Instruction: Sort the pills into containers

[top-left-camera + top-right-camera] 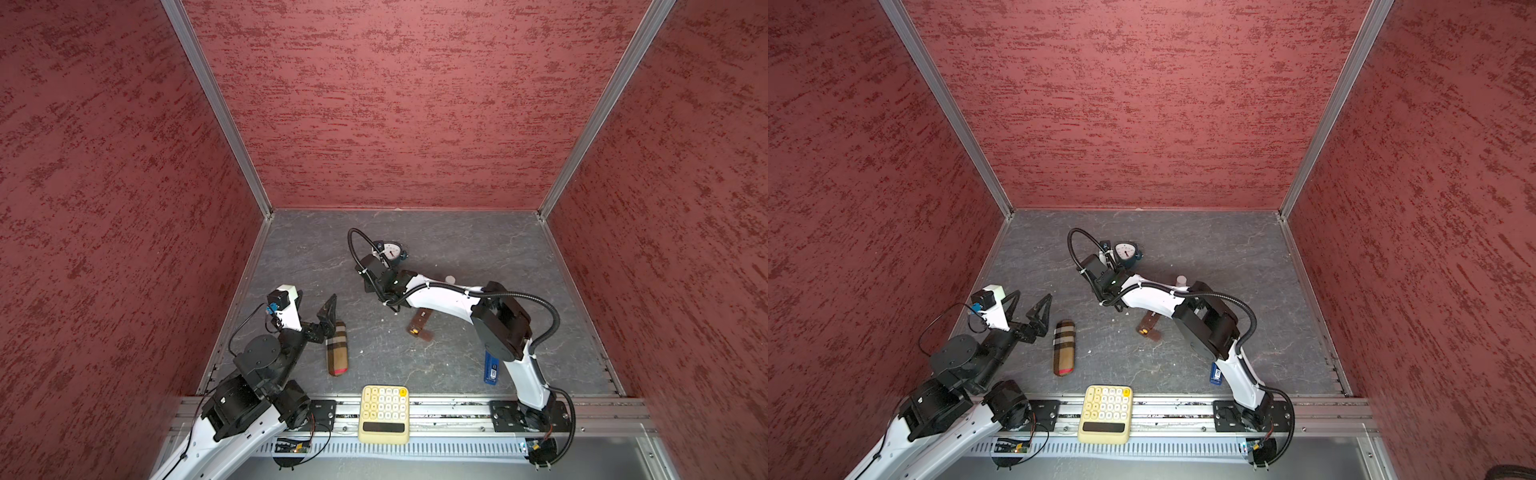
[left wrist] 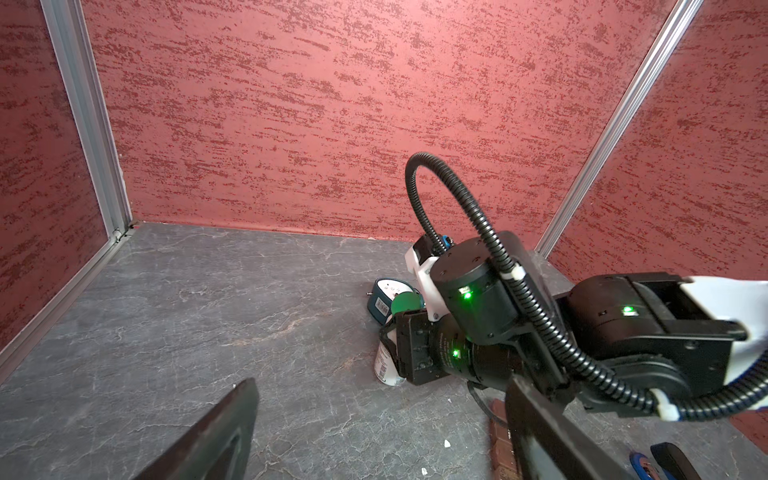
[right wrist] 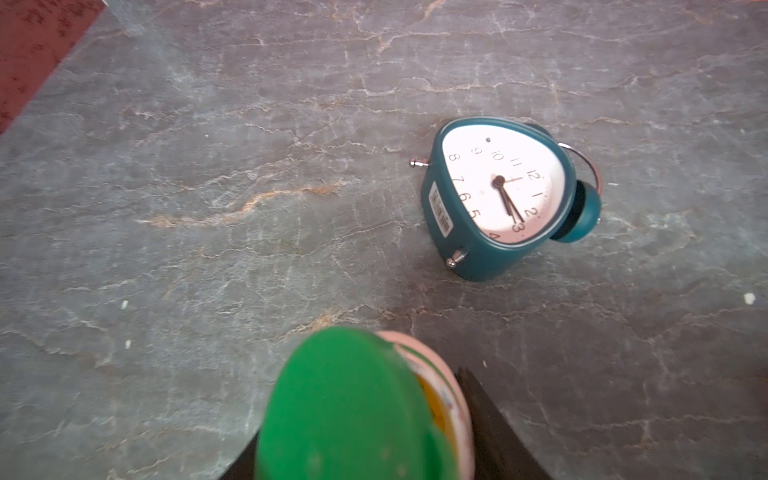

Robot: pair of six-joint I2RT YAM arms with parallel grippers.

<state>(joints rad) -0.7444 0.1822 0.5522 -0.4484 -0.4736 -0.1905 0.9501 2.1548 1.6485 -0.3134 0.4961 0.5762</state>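
I will next lower the white bottle upright with my right gripper onto the clear grey floor below, in front of the teal clock, and release it.
My right gripper [image 3: 365,419] is shut on a white bottle [image 2: 384,365] with a green cap [image 3: 353,407], held low near the clock. The containers, a dark brown pill-box strip [image 1: 419,325] [image 1: 1148,326], lie on the grey floor partly under my right arm. In the left wrist view the strip [image 2: 498,432] shows beside a finger. Tiny white flecks [image 1: 360,352] [image 1: 1089,352] [image 2: 447,443] [image 3: 749,297] and chips mark the floor. At the left, my left gripper [image 1: 1027,305] [image 2: 382,449] stands open and empty above the floor.
A teal alarm clock [image 1: 390,251] [image 3: 498,195] lies at the back. A plaid case [image 1: 337,349] lies by my left arm. A yellow calculator [image 1: 384,413] sits on the front rail, a blue object [image 1: 491,370] by my right arm's base, and a small white bottle [image 1: 450,279] behind that arm.
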